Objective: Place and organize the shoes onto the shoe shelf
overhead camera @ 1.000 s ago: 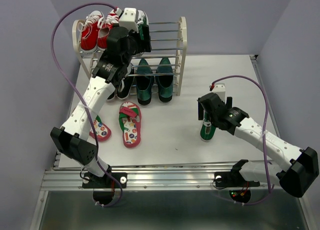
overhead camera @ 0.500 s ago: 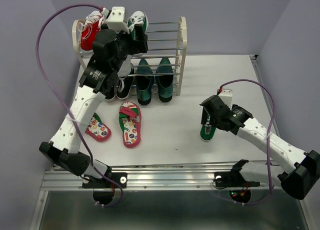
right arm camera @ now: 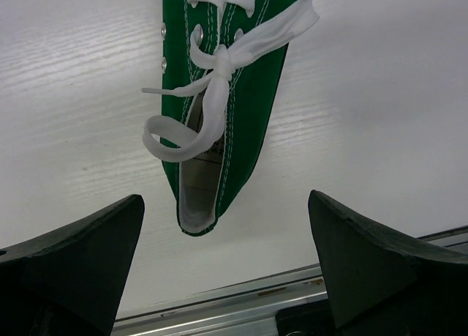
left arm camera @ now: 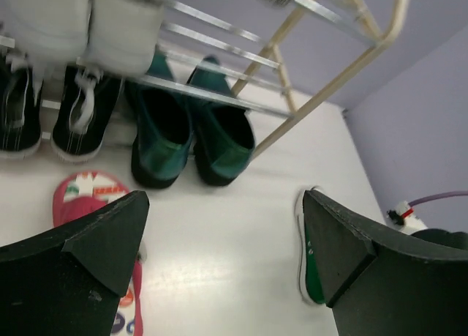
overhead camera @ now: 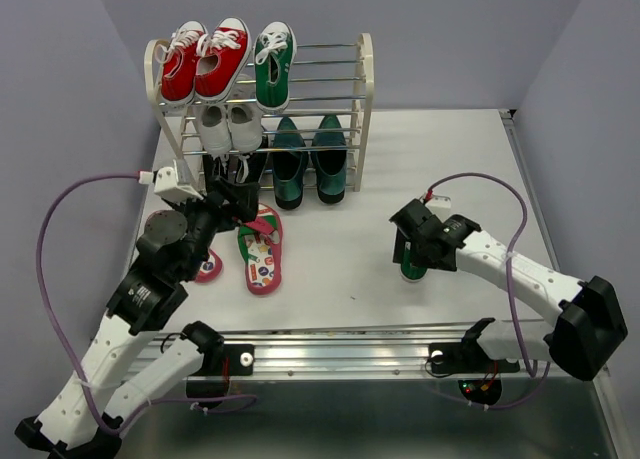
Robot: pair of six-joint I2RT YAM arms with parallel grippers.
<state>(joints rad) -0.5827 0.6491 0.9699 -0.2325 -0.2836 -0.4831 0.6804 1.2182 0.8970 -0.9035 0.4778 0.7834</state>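
My right gripper will go down around the second green sneaker's narrow heel (overhead camera: 412,273) (right arm camera: 198,215) and close on it, because that heel is between the gripper's open fingers.
The shoe shelf (overhead camera: 365,79) stands at the back left. One green canvas sneaker (overhead camera: 274,64) lies on its top tier beside the red sneakers. The second green sneaker (overhead camera: 411,270) lies on the table at the right; my right gripper (overhead camera: 408,247) hovers over its heel, open and empty, and the sneaker (right arm camera: 219,94) fills the right wrist view ahead of the gripper (right arm camera: 227,255). Two dark green loafers (overhead camera: 308,171) sit at the shelf's foot. My left gripper (overhead camera: 238,201) is open and empty above a flip-flop (overhead camera: 262,251); the other flip-flop (overhead camera: 208,267) is partly hidden by the arm.
Red sneakers (overhead camera: 205,64) fill the top tier's left. White sneakers (overhead camera: 228,124) sit on the middle tier, black sneakers (left arm camera: 80,113) below them. The left wrist view shows the loafers (left arm camera: 190,135), shelf frame (left arm camera: 351,65) and the far green sneaker (left arm camera: 313,259). A metal rail (overhead camera: 340,344) runs along the near edge.
My left gripper left the green sneaker on the top tier and drew back down to above the flip-flops. My right gripper shifted slightly over the other green sneaker.
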